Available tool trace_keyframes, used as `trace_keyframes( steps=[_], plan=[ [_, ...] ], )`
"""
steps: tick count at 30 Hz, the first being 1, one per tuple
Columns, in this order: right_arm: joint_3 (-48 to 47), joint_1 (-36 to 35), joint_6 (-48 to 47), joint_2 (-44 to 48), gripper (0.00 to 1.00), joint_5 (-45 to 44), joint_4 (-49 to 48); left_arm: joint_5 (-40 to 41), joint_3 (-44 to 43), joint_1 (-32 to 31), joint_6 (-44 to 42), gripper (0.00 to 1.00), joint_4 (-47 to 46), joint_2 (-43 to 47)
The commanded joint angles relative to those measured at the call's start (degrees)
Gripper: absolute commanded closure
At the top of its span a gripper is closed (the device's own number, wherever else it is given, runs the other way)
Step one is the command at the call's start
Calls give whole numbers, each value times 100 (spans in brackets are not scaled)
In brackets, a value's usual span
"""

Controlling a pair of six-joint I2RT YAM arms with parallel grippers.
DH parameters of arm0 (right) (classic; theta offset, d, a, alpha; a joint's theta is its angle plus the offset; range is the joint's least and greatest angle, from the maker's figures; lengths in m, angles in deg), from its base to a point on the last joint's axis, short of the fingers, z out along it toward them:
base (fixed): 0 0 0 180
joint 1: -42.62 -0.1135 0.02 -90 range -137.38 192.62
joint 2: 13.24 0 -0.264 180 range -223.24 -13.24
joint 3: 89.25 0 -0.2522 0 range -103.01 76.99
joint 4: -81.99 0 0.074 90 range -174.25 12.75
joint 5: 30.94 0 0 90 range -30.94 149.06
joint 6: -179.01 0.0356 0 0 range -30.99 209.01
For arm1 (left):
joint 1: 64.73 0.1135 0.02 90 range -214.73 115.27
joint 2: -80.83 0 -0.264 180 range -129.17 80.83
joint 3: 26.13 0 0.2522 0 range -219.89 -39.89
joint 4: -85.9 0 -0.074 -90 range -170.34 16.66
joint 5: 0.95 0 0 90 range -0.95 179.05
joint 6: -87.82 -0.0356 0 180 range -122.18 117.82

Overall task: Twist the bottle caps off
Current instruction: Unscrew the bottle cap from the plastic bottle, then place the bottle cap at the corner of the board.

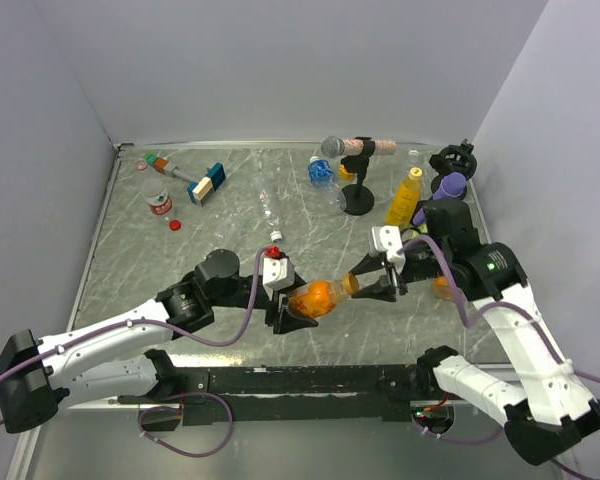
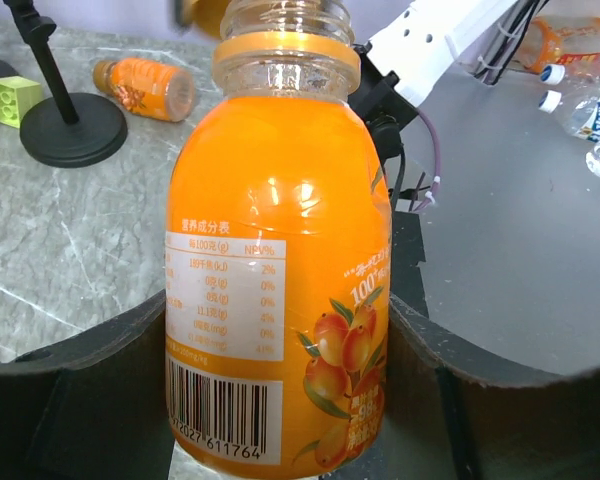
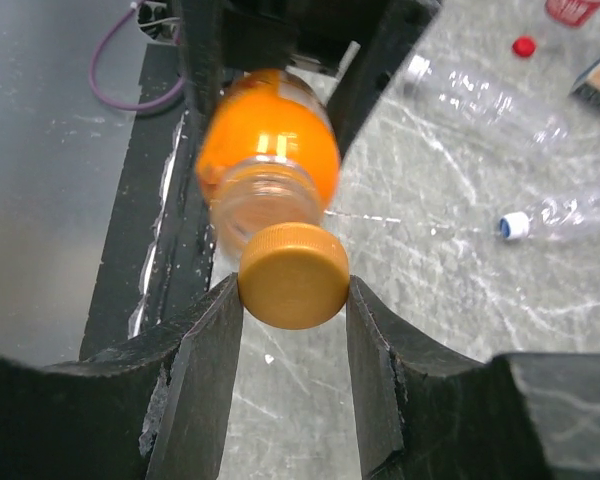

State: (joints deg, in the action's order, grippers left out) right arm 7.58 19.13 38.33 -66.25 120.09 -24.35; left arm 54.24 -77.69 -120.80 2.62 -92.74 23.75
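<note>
The bottle is already uncapped, so my right gripper should swing outward and left in the top view and release over bare tabletop by the red cap.
A squat orange bottle [image 1: 315, 297] hangs tilted above the near middle of the table, and my left gripper [image 1: 290, 305] is shut on its body. The left wrist view shows the label [image 2: 280, 250] between both fingers and a bare threaded neck [image 2: 285, 30] with no cap on it. My right gripper [image 3: 294, 290] is shut on the orange cap [image 3: 294, 275], held just in front of the bottle's mouth [image 3: 265, 205] and slightly off its axis. From above, that cap [image 1: 352, 284] sits at the bottle's right end.
A grey microphone on a black stand [image 1: 358, 203] rises at the back middle, with a yellow bottle [image 1: 405, 197] and a purple microphone [image 1: 450, 185] to its right. Clear bottles [image 1: 322, 172] [image 1: 158, 200], a red cap [image 1: 175, 224] and a blue-and-tan block [image 1: 207, 184] lie further back. Another orange bottle [image 2: 145, 88] lies beside the stand.
</note>
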Motion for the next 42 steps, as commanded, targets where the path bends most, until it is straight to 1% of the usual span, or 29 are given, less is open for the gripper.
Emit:
trace_keyframes(
  steps=[1, 4, 6, 8, 13, 19, 21, 24, 25, 27, 30, 33, 36, 37, 40, 42],
  plan=[
    [15, 28, 180, -95, 94, -65, -382, -53, -17, 26, 22, 89, -131, 127],
    [-73, 221, 391, -148, 93, 101, -295, 210, 106, 26, -31, 89, -96, 267],
    [-73, 353, 724, -122, 92, 6, -382, 438, 176, 26, -49, 89, -34, 372],
    [23, 476, 1102, -121, 91, -249, -496, 693, 264, 26, -84, 89, 80, 548],
    [558, 520, 1657, -253, 89, -1171, -777, 1379, 615, 26, -23, 89, 72, 1206],
    [1025, 494, 2176, -648, 87, -1849, -1261, 2240, 941, 26, 39, 89, 1, 2173],
    [1052, 310, 2272, -946, 87, -2156, -1349, 2495, 924, 26, 4, 89, 167, 2428],
    [912, -313, 2334, -1499, 86, -2578, -1411, 2961, 679, 26, -67, 88, 554, 2745],
    [781, -558, 2378, -1754, 86, -2614, -1411, 3075, 451, 26, -93, 88, 755, 2833],
    [369, -814, 2570, -2333, 86, -2553, -1385, 3304, 3, 26, -93, 88, 1177, 2957],
    [-571, -1236, 2948, -3326, 86, -2421, -1279, 3463, -796, 26, -32, 88, 1880, 3053],
    [-1652, -1745, 3387, -4320, 86, -2254, -1244, 3648, -1412, 26, 56, 88, 2329, 3106],
    [-2794, -2124, 4098, -5251, 86, -2097, -1366, 3665, -1747, 26, 126, 88, 2532, 3168],
    [-3328, -2221, 4310, -5672, 86, -1974, -1393, 3665, -1792, 26, 127, 88, 2576, 3194],
    [-4359, -2493, 5057, -6500, 86, -1876, -1638, 3744, -1897, 26, 144, 88, 2638, 3264],
    [-4834, -2617, 5768, -6931, 86, -1894, -1937, 3823, -1924, 26, 135, 88, 2708, 3273]
  ],
)
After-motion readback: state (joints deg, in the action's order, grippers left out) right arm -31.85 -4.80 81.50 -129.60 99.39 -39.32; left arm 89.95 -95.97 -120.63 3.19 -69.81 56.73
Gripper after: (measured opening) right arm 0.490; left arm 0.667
